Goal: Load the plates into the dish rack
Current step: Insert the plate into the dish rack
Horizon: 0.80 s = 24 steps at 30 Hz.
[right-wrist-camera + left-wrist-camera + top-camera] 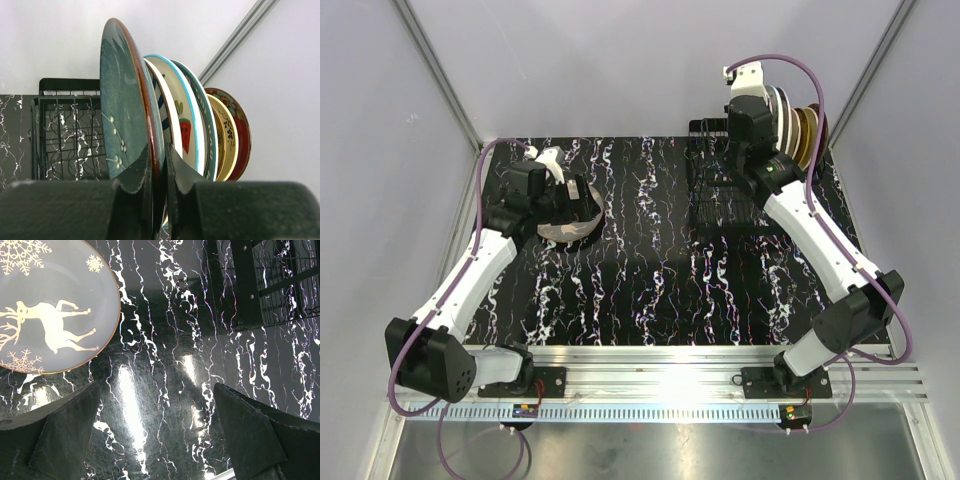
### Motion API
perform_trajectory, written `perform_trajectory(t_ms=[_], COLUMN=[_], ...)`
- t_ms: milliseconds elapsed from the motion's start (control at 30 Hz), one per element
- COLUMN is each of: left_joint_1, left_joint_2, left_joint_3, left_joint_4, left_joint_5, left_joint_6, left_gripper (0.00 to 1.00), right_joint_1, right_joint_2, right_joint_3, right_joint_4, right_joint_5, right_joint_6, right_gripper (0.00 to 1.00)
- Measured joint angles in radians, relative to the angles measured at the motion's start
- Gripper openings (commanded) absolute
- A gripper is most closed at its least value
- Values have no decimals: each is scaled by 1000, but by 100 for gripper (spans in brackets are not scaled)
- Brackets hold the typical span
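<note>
My right gripper moves down toward the rack (720,190) next and releases the teal plate's rim. The plate is upright but still higher than the plates standing beside it.
A blue-grey plate (50,305) with a white reindeer and snowflakes lies flat on the table; it also shows in the top view (565,228). My left gripper (156,385) is open and empty, low over the bare table just beside that plate. My right gripper (161,150) is shut on the rim of a teal plate (122,100) with a brown edge, held upright at the black wire dish rack (720,190). Behind it several plates stand on edge: a watermelon one (185,132), a teal-rimmed one, a cream one and a red floral one (242,135).
The table top (640,280) is black with white marbling. The rack's front corner (270,285) shows at the upper right of the left wrist view. White walls and a metal corner post (240,35) close the back right.
</note>
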Motion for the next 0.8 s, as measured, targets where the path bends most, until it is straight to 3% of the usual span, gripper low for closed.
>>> perform_trajectory(t_ms=[567, 800], left_joint_1=[0, 0], left_joint_2=[0, 0], left_joint_3=[0, 0], left_joint_4=[1, 1], left_joint_5=[7, 11], left_joint_6=[0, 0], left_gripper=[99, 99], right_joint_1=[-19, -33], right_joint_2=[0, 0], right_joint_3=[-37, -53], right_joint_4=[-5, -20], right_joint_5=[-23, -60], right_joint_6=[89, 124], right_gripper=[0, 6])
